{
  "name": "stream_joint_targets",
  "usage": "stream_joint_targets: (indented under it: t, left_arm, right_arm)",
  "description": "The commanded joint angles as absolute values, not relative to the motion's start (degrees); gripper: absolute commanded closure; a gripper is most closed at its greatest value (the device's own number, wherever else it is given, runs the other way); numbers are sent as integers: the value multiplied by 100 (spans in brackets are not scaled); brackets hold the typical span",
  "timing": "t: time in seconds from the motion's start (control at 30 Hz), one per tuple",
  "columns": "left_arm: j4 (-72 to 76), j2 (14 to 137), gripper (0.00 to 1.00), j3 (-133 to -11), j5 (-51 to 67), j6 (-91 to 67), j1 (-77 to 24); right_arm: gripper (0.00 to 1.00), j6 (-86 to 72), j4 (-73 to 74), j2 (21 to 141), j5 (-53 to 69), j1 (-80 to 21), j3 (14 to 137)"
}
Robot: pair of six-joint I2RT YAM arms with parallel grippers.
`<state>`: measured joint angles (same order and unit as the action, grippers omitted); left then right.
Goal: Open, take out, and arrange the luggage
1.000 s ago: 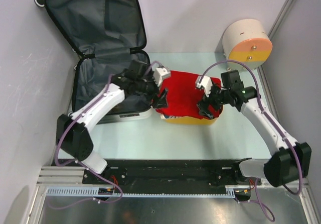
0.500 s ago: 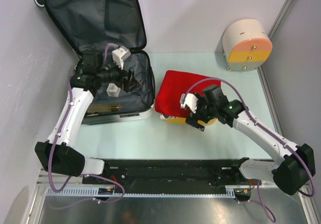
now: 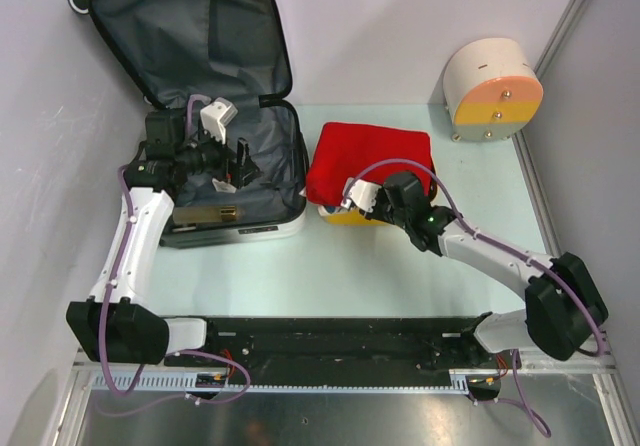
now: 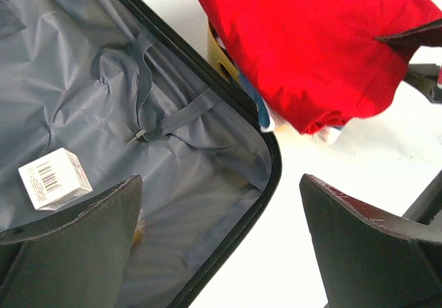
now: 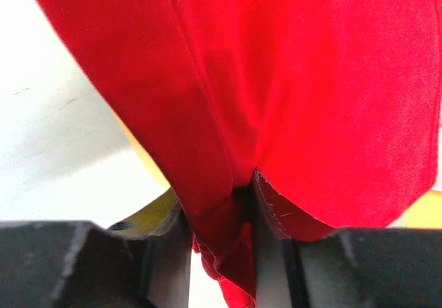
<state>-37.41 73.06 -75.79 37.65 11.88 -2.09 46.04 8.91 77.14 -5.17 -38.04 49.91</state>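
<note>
My right gripper moves the red cloth (image 3: pixel 370 161) and yellow basket (image 3: pixel 350 217) outward toward the back wall next, then opens there, as empty floor shows behind them.
The luggage (image 3: pixel 200 36) lies open at the back left, lid propped against the wall, grey lining (image 4: pixel 103 101) showing. A small white barcoded box (image 4: pixel 55 178) rests in its lower half. My left gripper (image 3: pixel 243 163) hovers over that half near its right rim, open (image 4: pixel 221 184) with nothing between the fingers. A folded red cloth (image 3: pixel 370 161) lies on top of the yellow basket (image 3: pixel 350 217) beside the suitcase. My right gripper (image 3: pixel 345 204) is at the cloth's near-left edge, and in the right wrist view it (image 5: pixel 231 204) is shut on a fold of the red cloth (image 5: pixel 276 80).
A round cream-and-orange drawer box (image 3: pixel 492 91) stands at the back right by the wall. The yellow basket's rim (image 5: pixel 148 215) sits just under my right fingers. White walls close in the left, back and right sides.
My left arm pulled away from the red cloth to above the suitcase's lower half. My right gripper slid left along the cloth's near edge and closed on it.
</note>
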Motion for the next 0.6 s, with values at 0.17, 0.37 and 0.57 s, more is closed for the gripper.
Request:
stream_joint_targets:
  t: [0.17, 0.37, 0.57]
  left_arm:
    - [-3560, 7215, 0, -7559, 3630, 949, -114]
    - [-3551, 7339, 0, -7690, 3630, 1011, -44]
    - [-3551, 7357, 0, -7743, 3674, 1002, -18]
  right_arm:
    - [76, 4712, 53, 8796, -853, -2990, 5061]
    - [75, 4606, -465, 9807, -554, -2611, 6011]
    - [71, 5263, -1335, 10555, -220, -2233, 6468]
